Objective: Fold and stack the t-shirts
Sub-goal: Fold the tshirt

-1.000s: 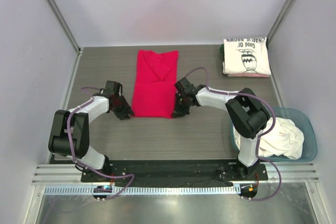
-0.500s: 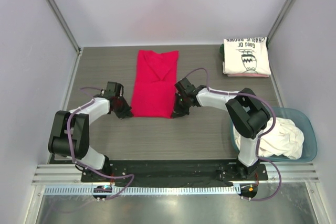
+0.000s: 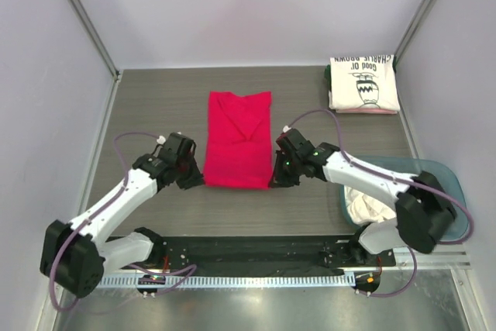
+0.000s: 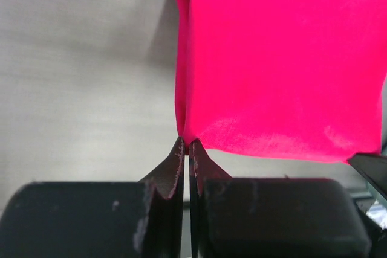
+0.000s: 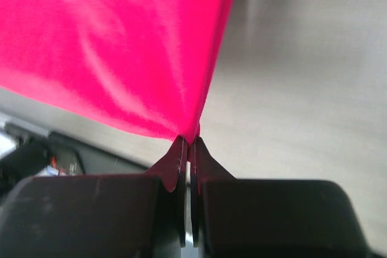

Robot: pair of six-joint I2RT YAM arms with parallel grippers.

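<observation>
My right gripper lifts its corner of the crimson t-shirt outward next. It then lowers and releases it on the crimson t-shirt's far corner (image 3: pixel 266 97) facing the cream t-shirt, as the crimson t-shirt lies long.
The crimson red t-shirt (image 3: pixel 238 139), folded into a long strip, lies at the table's middle. My left gripper (image 3: pixel 195 178) is shut on its near left corner (image 4: pixel 186 138). My right gripper (image 3: pixel 276 179) is shut on its near right corner (image 5: pixel 191 138). Both corners are lifted a little off the table. The cream Charlie Brown t-shirt (image 3: pixel 363 83) lies folded at the far right on a small stack. White t-shirts (image 3: pixel 372 205) sit bunched in the blue-grey tub (image 3: pixel 457 207) at the right, partly hidden by my right arm.
Grey walls close in the table on the left, right and back. The arm bases and a black rail (image 3: pixel 248 249) run along the near edge.
Both grippers have pulled the red shirt's near edge toward the arm bases. The whole shirt has slid nearer and slightly right. Both arms have stretched out lower in the view.
</observation>
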